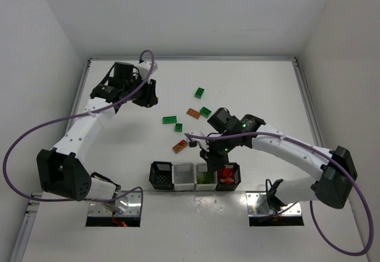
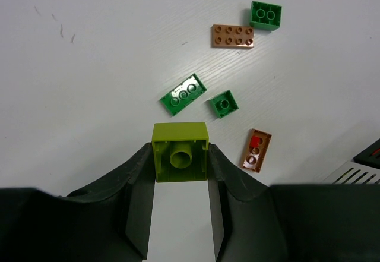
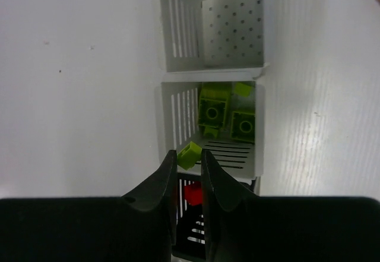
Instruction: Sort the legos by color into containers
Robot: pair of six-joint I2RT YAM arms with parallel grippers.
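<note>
One white container already holds yellow-green legos. My left gripper needs to move its lego back and to the right in the top view, over that container.
My left gripper is shut on a yellow-green lego, held off the table at the far left. My right gripper is shut on a tiny yellow-green lego, over the back edge of a white container that holds yellow-green legos. In the top view this gripper hangs just behind the row of containers. The black container at the right end holds red legos. Loose green legos and orange-brown legos lie on the table.
Another white container stands empty beside the filled one. An orange-brown brick with a red piece on it lies just behind the containers. Purple cables loop off both arms. Two metal base plates sit at the near edge.
</note>
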